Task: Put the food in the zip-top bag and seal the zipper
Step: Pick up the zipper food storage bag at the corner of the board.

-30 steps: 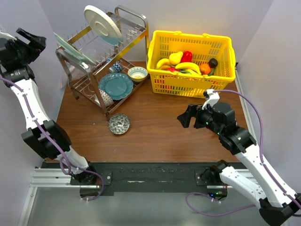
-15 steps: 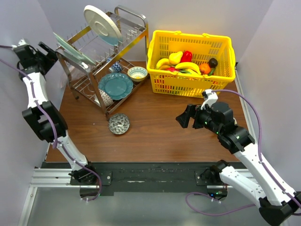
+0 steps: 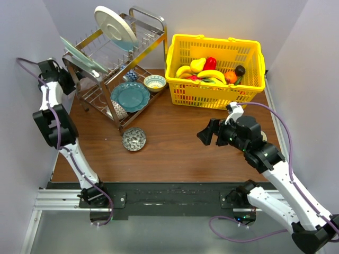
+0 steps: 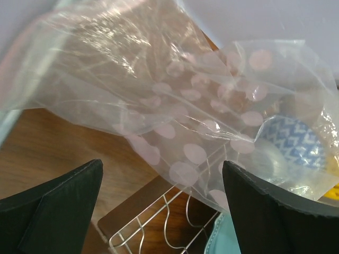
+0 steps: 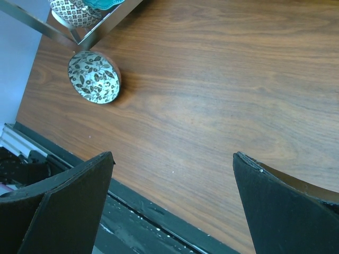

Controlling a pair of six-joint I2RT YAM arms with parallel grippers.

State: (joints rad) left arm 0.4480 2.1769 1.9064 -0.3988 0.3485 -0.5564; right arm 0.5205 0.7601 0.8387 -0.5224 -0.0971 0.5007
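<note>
The zip-top bag's lower fold (image 4: 179, 170) hangs just in front of my gripper's open fingers. My left gripper will next move its fingers onto that fold.
The zip-top bag (image 4: 159, 95), clear with pale dots, hangs crumpled over the dish rack's wire (image 4: 159, 222), close in front of my left gripper (image 4: 161, 164). That gripper is open with nothing between its fingers. From above, the left gripper (image 3: 66, 80) sits at the rack's left end, just left of the bag (image 3: 82, 57). I cannot make out the zipper. The food (image 3: 212, 71), including a yellow banana (image 3: 211, 74), lies in the yellow basket (image 3: 214, 95) at the back right. My right gripper (image 3: 206, 132) hovers open over bare wood (image 5: 212, 79), in front of the basket.
A metal dish rack (image 3: 114, 69) holds a white plate (image 3: 116, 26), a teal plate (image 3: 130, 97) and small bowls (image 3: 154, 82). A patterned bowl (image 3: 134, 139) sits on the table (image 3: 175, 153) before the rack; it shows in the right wrist view too (image 5: 94, 76).
My left arm has swung in from the far left wall to the rack's left end, its jaws spreading a little wider. The right gripper has drifted slightly left.
</note>
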